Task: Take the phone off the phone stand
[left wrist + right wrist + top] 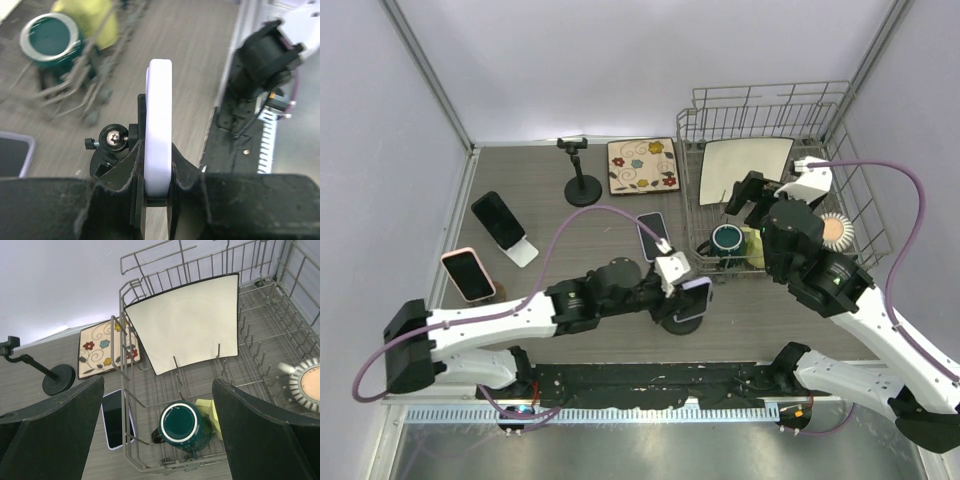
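My left gripper swings the phone outward next, to the left in the top view, turning, and releases it still attached to its own stand, near the empty stand.
A phone in a pale lavender case (696,297) stands on edge in a black cradle (673,322) near the table's front middle. My left gripper (682,287) is shut on this phone. In the left wrist view the black fingers pinch the phone (159,115) and the cradle together by their broad faces, front and back. The cradle's ball joint (114,138) shows just left of it. My right gripper (744,195) hangs open over the dish rack, holding nothing; in the right wrist view my right gripper (157,435) is above a green mug (183,426).
The wire dish rack (692,130) at the back right holds a square white plate (745,165), the green mug (728,240) and an upturned ribbed cup (835,230). A phone lies flat (653,235); two other phones lean on stands (498,220) (468,273). An empty black stand (582,176) and a floral tile (643,165) sit at the back.
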### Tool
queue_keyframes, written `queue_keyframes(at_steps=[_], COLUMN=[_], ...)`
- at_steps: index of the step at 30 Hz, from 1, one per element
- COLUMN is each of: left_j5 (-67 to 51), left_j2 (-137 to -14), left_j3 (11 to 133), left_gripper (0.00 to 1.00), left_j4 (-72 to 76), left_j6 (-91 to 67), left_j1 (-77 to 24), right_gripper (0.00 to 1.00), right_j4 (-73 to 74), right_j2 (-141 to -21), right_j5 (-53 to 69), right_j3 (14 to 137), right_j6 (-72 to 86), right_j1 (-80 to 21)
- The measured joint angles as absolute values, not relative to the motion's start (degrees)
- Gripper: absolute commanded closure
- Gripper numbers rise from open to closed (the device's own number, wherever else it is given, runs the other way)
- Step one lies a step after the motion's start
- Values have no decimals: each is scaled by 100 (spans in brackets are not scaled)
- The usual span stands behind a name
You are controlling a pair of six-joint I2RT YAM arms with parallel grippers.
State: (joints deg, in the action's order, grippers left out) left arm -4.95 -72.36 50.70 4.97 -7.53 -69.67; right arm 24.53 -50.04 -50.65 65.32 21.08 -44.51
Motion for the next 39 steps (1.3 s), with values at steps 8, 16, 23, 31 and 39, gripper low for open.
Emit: queue_keyframes(at_steps=[8,16,23,31,39], left_j5=[1096,2685,3739,4193,3863], left_j2=[-5795,-5680,-6462,-6779,-6768], left_j3=[4460,4252,4689,4895,4967], left_gripper=[100,100,100,84,43], left_j4=[-510,-471,-281,-252,-222], left_j6=[-937,-1828,-2978,-3291,-3105], left_j1=[-6055,-4925,-4829,-4829,-4829], right_gripper=[6,6,6,6,6], right_j4=[2373,2322,2294,2274,2213], right_j2=[-5330,-5454,-5535,-5533,-5542], right_j5=[-4803,-4587,-4416,-4327,-4167], right_j3=[6534,6534,6534,6534,6501], right_j6=[2112,2117,2108,2025,1953], right_j1=[-4451,-4451,-4451,-4451,-4451])
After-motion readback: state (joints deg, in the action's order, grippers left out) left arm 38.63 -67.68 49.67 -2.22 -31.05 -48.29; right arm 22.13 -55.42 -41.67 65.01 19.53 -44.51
